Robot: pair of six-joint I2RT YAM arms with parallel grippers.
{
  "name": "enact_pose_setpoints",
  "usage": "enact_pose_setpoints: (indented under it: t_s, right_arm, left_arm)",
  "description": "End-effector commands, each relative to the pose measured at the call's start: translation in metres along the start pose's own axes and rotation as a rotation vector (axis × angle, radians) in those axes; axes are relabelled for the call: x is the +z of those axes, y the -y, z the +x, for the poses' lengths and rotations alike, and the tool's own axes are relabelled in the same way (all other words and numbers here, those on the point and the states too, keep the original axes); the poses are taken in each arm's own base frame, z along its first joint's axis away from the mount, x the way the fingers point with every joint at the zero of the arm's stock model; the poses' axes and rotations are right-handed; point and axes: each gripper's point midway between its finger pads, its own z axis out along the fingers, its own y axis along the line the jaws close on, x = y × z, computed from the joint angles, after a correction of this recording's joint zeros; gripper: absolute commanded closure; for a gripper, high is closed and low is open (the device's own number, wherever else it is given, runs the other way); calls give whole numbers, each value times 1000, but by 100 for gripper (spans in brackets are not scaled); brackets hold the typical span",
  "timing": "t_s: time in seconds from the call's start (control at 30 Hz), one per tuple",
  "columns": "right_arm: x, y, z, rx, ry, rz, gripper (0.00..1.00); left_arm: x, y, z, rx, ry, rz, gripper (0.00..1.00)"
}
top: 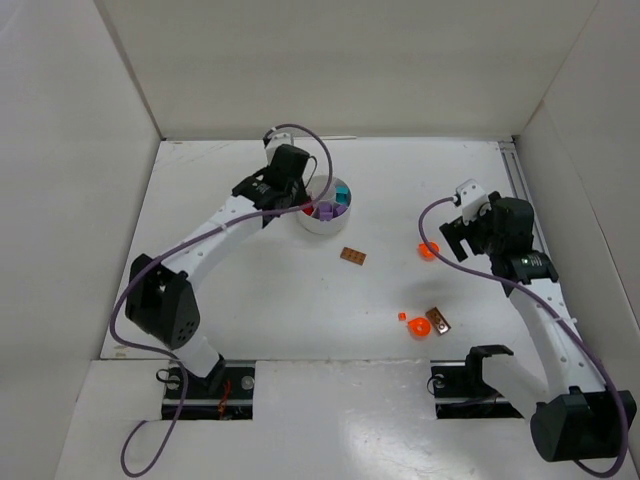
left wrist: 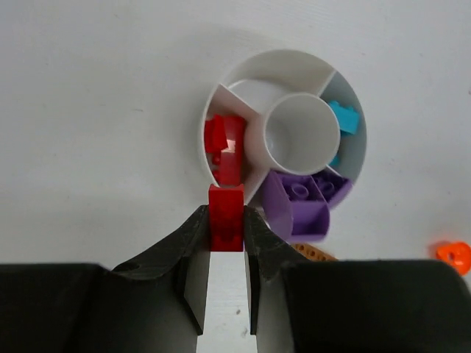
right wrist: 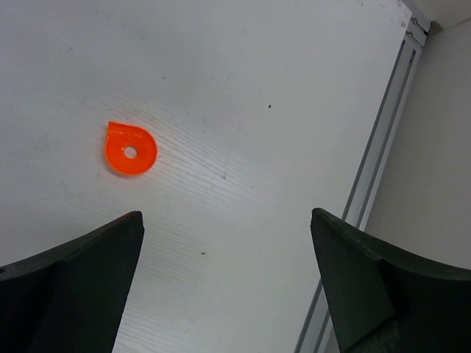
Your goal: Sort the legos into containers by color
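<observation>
I will next move my left gripper outward and down to let go of the red brick over the red wedge (top: 308, 205) (left wrist: 229, 149), since it is below and outward of the gripper.
The white round dish (left wrist: 287, 55) has wedge compartments around a central well. One wedge holds red bricks (left wrist: 224, 143), one purple bricks (left wrist: 305, 195), one a teal brick (left wrist: 344, 118). My left gripper (left wrist: 225, 220) is shut on a red brick (left wrist: 225, 217) just above the dish's near rim by the red wedge; it is at the dish's left side in the top view (top: 303, 205). My right gripper (right wrist: 227, 217) is open and empty above the table, with an orange round piece (right wrist: 130, 149) ahead and to its left.
On the table lie a brown plate (top: 352, 256), the orange round piece (top: 428, 250), two more orange pieces (top: 418, 326) and a brown brick (top: 438, 320). A metal rail (top: 515, 170) runs along the right wall. White walls enclose the table.
</observation>
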Motion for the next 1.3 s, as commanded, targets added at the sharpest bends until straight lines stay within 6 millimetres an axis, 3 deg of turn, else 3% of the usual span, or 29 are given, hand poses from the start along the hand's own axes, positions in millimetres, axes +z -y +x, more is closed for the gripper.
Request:
enact_pose_setpoints:
  t_s: [0.0, 0.07, 0.17, 0.23, 0.4, 0.77, 0.93, 1.07, 1.27]
  right_arm:
    - [1, 15, 1, 3, -24, 65, 0]
    - [3, 16, 4, 3, -39, 70, 0]
    - [5, 16, 10, 9, -60, 66, 0]
    - [5, 19, 14, 9, -84, 86, 0]
    - [15, 19, 28, 10, -149, 87, 0]
    - [27, 12, 47, 28, -241, 58, 0]
    - [28, 6, 52, 38, -260, 34, 0]
    - [25, 2, 47, 42, -232, 12, 0]
    - [20, -27, 55, 68, -195, -96, 0]
  left_arm:
    - [13, 1, -35, 13, 38, 3, 100]
    - [30, -2, -32, 45, 13, -23, 100]
    - [43, 2, -44, 50, 20, -28, 100]
    - [61, -7, -38, 64, -12, -90, 100]
    - [75, -9, -28, 59, -52, -97, 97]
    - [80, -7, -6, 54, -105, -56, 66]
    - [79, -7, 2, 45, -128, -41, 63]
    - [73, -5, -5, 47, -107, -27, 60]
    - [41, -8, -24, 20, -42, -12, 60]
